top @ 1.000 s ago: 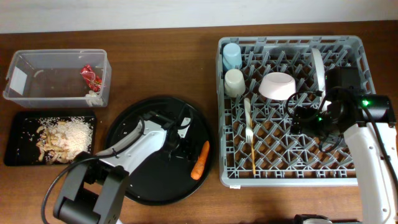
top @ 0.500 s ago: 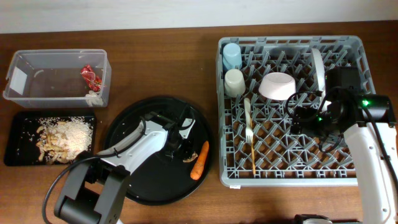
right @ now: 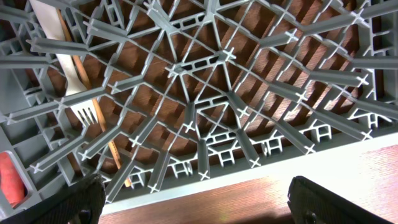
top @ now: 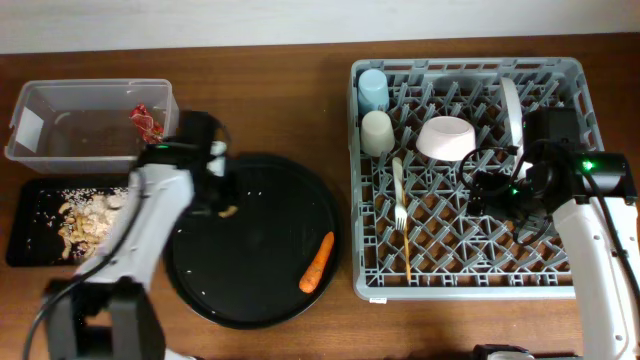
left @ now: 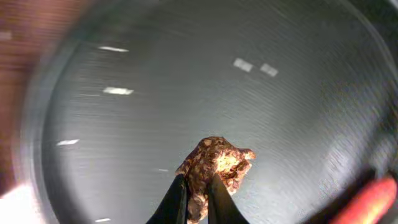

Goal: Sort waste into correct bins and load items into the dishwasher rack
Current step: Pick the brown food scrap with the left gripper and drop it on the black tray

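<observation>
My left gripper will next swing off the round tray point(top: 250, 290) and let go of the lump over the beige food scraps, which are to its left in the overhead view.
My left gripper point(top: 222, 206) hangs over the upper left rim of the round black tray point(top: 250, 290), shut on the small brown lump point(top: 229, 211). The left wrist view shows the lump point(left: 217, 162) pinched between my fingertips point(left: 178, 198), clear of the tray. An orange carrot point(top: 317, 262) lies on the tray's right side. My right gripper point(right: 199, 205) stands open and empty over the dishwasher rack point(top: 470, 66) near its front edge. The rack holds a light-blue cup point(top: 372, 90), cream cup point(top: 377, 132), white bowl point(top: 445, 138), plate point(top: 511, 110), fork point(top: 399, 190) and chopstick point(top: 407, 255).
At the far left stands the clear box point(top: 95, 85) with a red wrapper point(top: 145, 120) and a white scrap point(top: 150, 156). In front of it the shallow black tray point(top: 30, 190) holds beige food scraps point(top: 95, 215). Bare table lies around them.
My left gripper has shut on the brown lump and swung with it from the tray's right middle to its upper left rim. The right arm has not moved.
</observation>
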You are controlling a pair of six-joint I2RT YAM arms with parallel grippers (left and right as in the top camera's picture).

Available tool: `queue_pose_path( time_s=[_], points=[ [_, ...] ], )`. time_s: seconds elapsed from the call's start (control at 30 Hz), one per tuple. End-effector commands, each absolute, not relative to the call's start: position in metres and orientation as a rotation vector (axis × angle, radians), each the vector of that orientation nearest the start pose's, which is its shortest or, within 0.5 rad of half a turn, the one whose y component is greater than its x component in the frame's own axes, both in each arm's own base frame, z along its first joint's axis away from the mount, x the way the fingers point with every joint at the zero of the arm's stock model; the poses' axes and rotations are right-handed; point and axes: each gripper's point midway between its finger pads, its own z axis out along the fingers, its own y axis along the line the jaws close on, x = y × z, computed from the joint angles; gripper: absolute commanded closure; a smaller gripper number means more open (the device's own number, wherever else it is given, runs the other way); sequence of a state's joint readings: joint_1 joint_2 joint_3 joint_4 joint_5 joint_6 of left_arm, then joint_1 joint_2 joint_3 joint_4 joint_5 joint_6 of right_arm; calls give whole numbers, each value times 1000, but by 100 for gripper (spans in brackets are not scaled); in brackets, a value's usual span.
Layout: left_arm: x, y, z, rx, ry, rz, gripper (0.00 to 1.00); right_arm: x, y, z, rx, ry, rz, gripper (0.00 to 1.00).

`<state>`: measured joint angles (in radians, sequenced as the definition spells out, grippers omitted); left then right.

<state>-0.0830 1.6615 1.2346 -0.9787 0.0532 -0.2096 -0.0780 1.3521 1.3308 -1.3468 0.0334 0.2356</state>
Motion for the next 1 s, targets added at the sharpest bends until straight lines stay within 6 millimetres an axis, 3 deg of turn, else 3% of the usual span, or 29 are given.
queue_pose_path(
  time_s=[0.0, 0.1, 0.2, 0.3, 0.4, 0.47, 0.57, 0.77, 0.87, 0.97],
  points=[
    [333, 41, 99, -500, 2897, -49, 99, 256, -28, 184, 480, 2899, -33, 4],
    [328, 93, 99, -717, 2826, -25, 99, 256, -28, 184, 480, 2899, -33, 4],
    [320, 132, 99, -888, 2760, -8, 99, 256, -28, 184, 481, 2899, -32, 4],
    [313, 153, 98, -975, 2725, 3, 99, 256, -28, 184, 481, 2899, -32, 3],
    [309, 163, 89, -1024, 2729, 4, 90, 256, -28, 184, 480, 2899, -33, 3],
    [308, 164, 82, -1033, 2747, 0, 88, 256, -28, 184, 481, 2899, -33, 3],
    [308, 162, 73, -1041, 2775, -7, 75, 256, -28, 184, 481, 2899, -33, 3],
    [308, 157, 61, -1041, 2814, -34, 73, 256, -28, 184, 481, 2899, -33, 3],
    [313, 141, 64, -1023, 2813, -179, 72, 256, -28, 184, 481, 2899, -33, 3],
    [330, 101, 84, -839, 2790, -438, 71, 256, -28, 184, 481, 2899, -33, 3]
  ],
)
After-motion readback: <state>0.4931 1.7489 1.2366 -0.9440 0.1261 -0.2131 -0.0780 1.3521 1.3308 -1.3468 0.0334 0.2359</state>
